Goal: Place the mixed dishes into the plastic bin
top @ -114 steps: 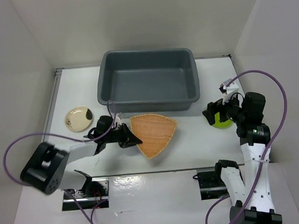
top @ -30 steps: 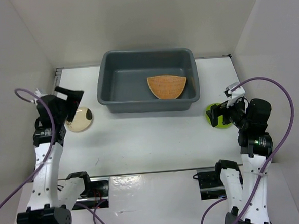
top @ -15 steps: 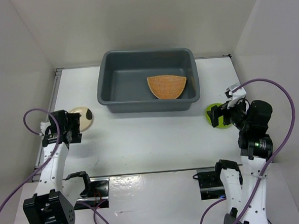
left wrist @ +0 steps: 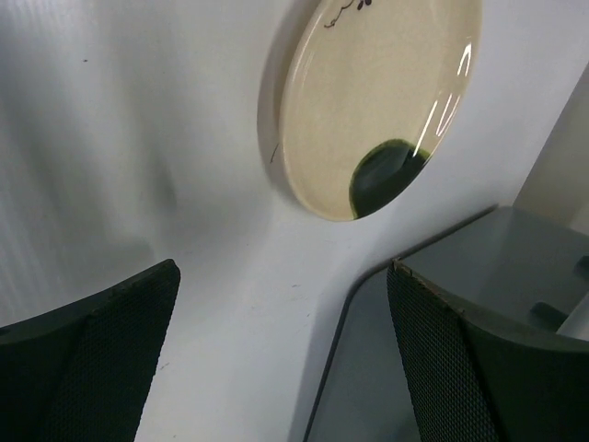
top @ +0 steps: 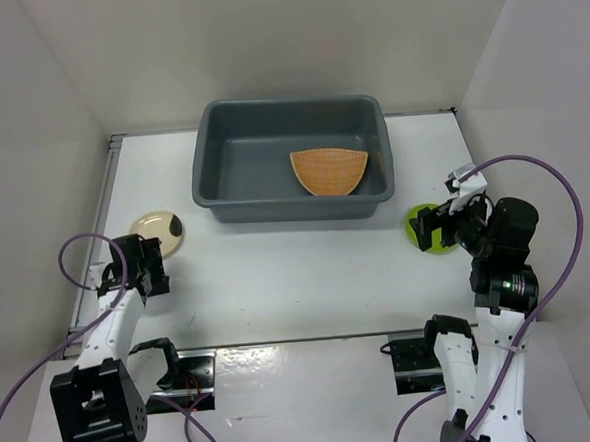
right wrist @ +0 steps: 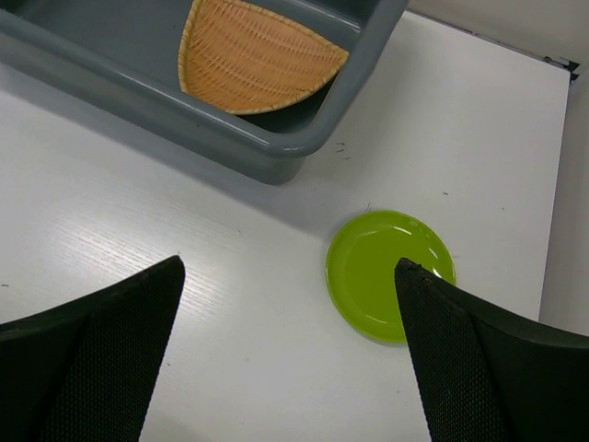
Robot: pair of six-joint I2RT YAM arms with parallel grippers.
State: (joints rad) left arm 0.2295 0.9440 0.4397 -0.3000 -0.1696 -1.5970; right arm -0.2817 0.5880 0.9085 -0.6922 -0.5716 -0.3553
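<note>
The left gripper lowers outward next until its spread fingers straddle the cream saucer's near rim (left wrist: 322, 212), which lies just ahead of them, and then closes.
The plastic bin (top: 288, 103) stands at the back centre, and the orange woven plate (top: 329, 171) lies in its right half. On the table at the left sits the cream saucer (top: 158, 232) with its dark spot. My left gripper (top: 146, 268) hovers open just on the near side of it; the left wrist view shows the saucer (left wrist: 368, 101) ahead of the spread fingers (left wrist: 110, 341), nothing between them. The lime-green plate (top: 422, 231) lies to the right of the bin. My right gripper (top: 446, 227) hangs open above it, with the plate (right wrist: 391, 272) by its right finger.
White walls close in the table on the left, back and right. A metal strip (top: 106, 212) runs along the table's left edge. Purple cables (top: 547, 165) loop from both arms. The bin's near right corner (right wrist: 285, 152) shows close to the green plate.
The orange plate, earlier held in my left gripper, now lies in the bin. My left gripper has come down to the near side of the saucer. The right arm stays still.
</note>
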